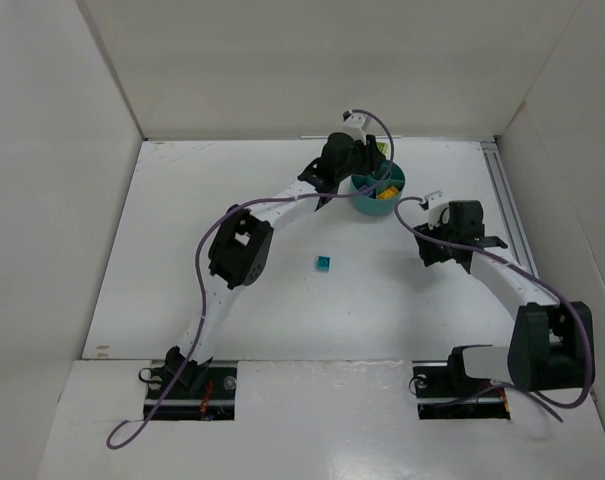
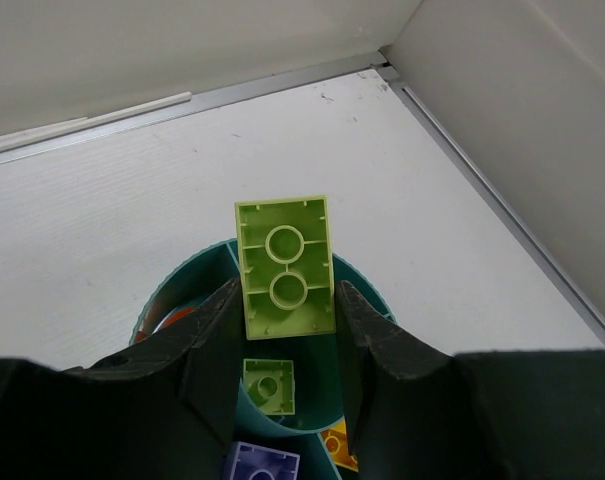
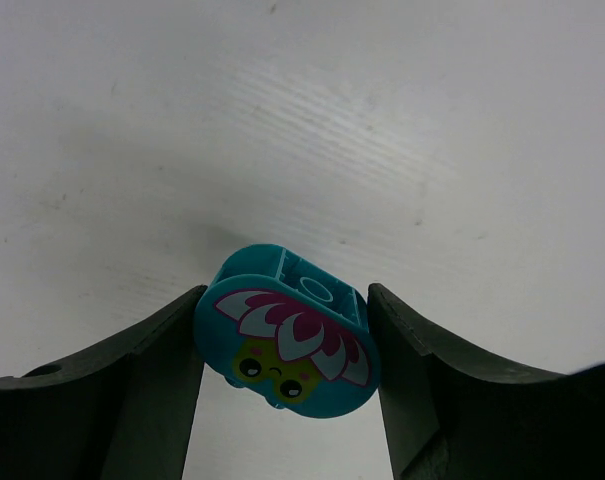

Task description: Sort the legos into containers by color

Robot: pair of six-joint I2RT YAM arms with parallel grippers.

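Note:
Next, my right gripper moves down to the bare tabletop below it and releases the rounded teal lego there, since my left gripper occupies the space over the container.
My left gripper is shut on a light green lego, which it holds studs-down above the round teal container. Inside the wedges below lie a smaller light green lego, a purple one, a yellow one and an orange-red bit. In the top view this container sits at the back centre, under the left gripper. My right gripper is shut on a rounded teal lego printed with a flower face, held above bare table to the right of the container. A small teal lego lies loose mid-table.
White walls enclose the table on the left, back and right. A metal rail runs along the right edge, and its corner shows in the left wrist view. Purple cables hang along both arms.

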